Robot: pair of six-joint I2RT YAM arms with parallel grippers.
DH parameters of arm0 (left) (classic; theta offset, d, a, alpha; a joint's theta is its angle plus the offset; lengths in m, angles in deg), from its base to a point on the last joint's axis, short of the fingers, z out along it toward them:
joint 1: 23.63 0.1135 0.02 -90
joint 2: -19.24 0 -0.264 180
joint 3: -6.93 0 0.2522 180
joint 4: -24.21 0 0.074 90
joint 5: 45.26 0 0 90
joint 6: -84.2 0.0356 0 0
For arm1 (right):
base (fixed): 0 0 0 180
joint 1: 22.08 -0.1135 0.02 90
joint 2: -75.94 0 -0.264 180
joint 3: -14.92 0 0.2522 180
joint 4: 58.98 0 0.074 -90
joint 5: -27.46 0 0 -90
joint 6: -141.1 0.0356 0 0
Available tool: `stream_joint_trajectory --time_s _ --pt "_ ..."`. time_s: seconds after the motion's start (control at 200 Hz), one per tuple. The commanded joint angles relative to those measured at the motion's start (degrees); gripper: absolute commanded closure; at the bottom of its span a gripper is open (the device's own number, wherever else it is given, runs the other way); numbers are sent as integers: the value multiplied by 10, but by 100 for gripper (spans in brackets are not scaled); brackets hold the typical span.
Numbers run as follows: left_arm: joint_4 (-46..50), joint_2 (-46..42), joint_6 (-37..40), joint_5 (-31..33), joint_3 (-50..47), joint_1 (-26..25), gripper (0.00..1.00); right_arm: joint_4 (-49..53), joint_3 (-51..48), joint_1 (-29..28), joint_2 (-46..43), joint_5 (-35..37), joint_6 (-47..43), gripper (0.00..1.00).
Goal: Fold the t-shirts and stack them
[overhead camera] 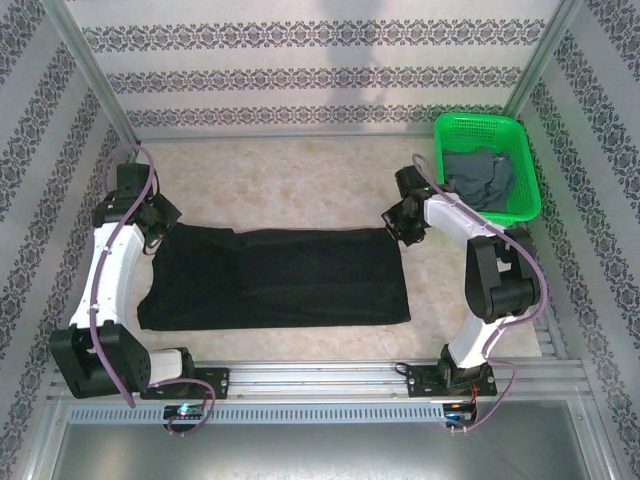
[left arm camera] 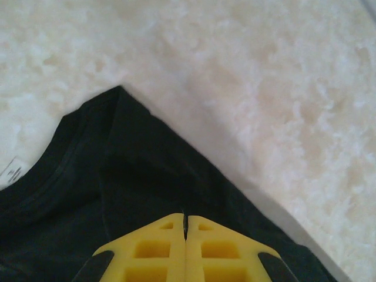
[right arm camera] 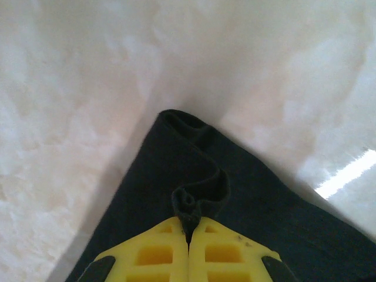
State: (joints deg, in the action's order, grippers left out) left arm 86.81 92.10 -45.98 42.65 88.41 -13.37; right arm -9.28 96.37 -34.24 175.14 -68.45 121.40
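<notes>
The t-shirt's bunched fold goes with my right gripper back toward the base onto the t-shirt's flat short edge [overhead camera: 397, 272] next. I release it there, narrowing the spread t-shirt.
A black t-shirt [overhead camera: 275, 278] lies folded lengthwise into a long strip across the middle of the table, long side running left to right. My left gripper [overhead camera: 160, 225] is at its far left corner. In the left wrist view the yellow fingers [left arm camera: 158, 247] are pressed together, a thin sliver of black cloth pinched at their tips [left arm camera: 185, 214], next to the collar and its white tag [left arm camera: 13, 170]. My right gripper [overhead camera: 395, 228] is at the far right corner, shut [right arm camera: 189, 222] on a bunched fold of the black t-shirt [right arm camera: 200, 194]. A dark grey t-shirt [overhead camera: 478, 178] lies crumpled in the basket.
The green mesh basket [overhead camera: 528, 165] stands at the back right, close behind the right arm. Patterned walls enclose the table on three sides. Bare marble tabletop [overhead camera: 290, 185] stretches behind the black shirt, and a metal rail [overhead camera: 320, 378] runs along the near edge.
</notes>
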Motion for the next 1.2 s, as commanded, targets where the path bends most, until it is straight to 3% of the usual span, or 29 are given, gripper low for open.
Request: stream_joint_trajectory --time_s 0.0,0.57,1.194 --pt "54 -34 -17 24 -23 7 100 3 -36 -3 -38 -4 -12 100" --pt "104 -129 -51 66 -152 7 100 -9 -168 -29 -116 4 -18 100" --pt "143 -153 -59 128 -152 5 100 40 -189 -42 -151 35 -9 100"
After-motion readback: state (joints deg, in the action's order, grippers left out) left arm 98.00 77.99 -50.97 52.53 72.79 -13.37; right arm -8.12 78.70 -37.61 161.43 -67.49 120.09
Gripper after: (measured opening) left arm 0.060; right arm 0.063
